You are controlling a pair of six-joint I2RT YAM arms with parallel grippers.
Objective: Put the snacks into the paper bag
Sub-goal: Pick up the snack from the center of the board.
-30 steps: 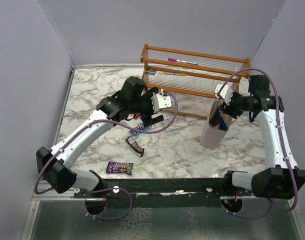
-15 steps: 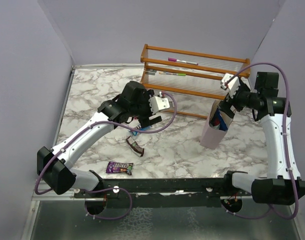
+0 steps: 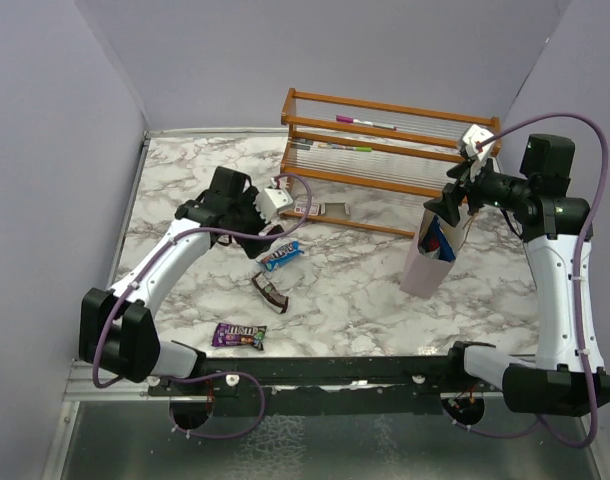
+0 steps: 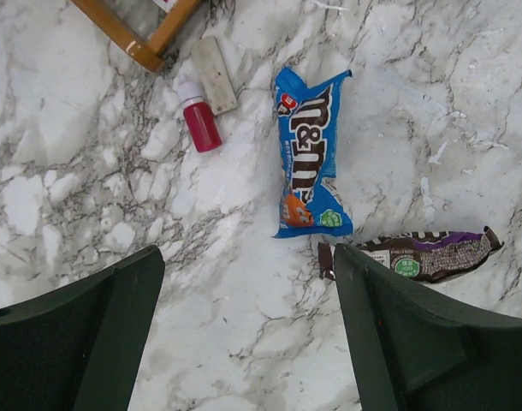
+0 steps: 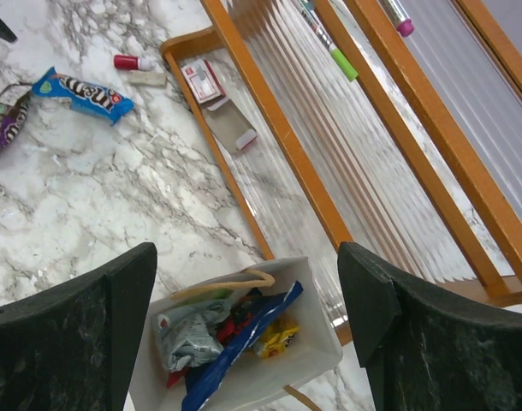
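Note:
The blue M&M's packet (image 3: 281, 255) is outside the paper bag. My open left gripper needs to go down onto the packet's end by the brown bar next and close.
The paper bag (image 3: 425, 262) stands at the right of the marble table. In the right wrist view the paper bag (image 5: 282, 378) holds several snacks: blue, grey-teal, red and yellow. My right gripper (image 3: 448, 205) hangs open and empty above its mouth, also seen in the right wrist view (image 5: 248, 321). A blue M&M's packet (image 3: 281, 255) lies at mid-table, a dark brown bar (image 3: 269, 291) just in front of it, and a purple packet (image 3: 238, 335) nearer the front edge. My left gripper (image 3: 274, 226) is open and empty above the table, just left of the blue packet (image 4: 311, 154) and the brown bar (image 4: 415, 255).
A wooden rack with clear shelves (image 3: 385, 150) stands at the back and holds pens. A tiny red cylinder (image 4: 199, 124) and a small white card (image 4: 214, 73) lie by the rack's left foot. Purple walls close in the table on three sides.
My left arm has pulled back to the left, away from above the blue packet. My right gripper has risen up out of the bag's mouth.

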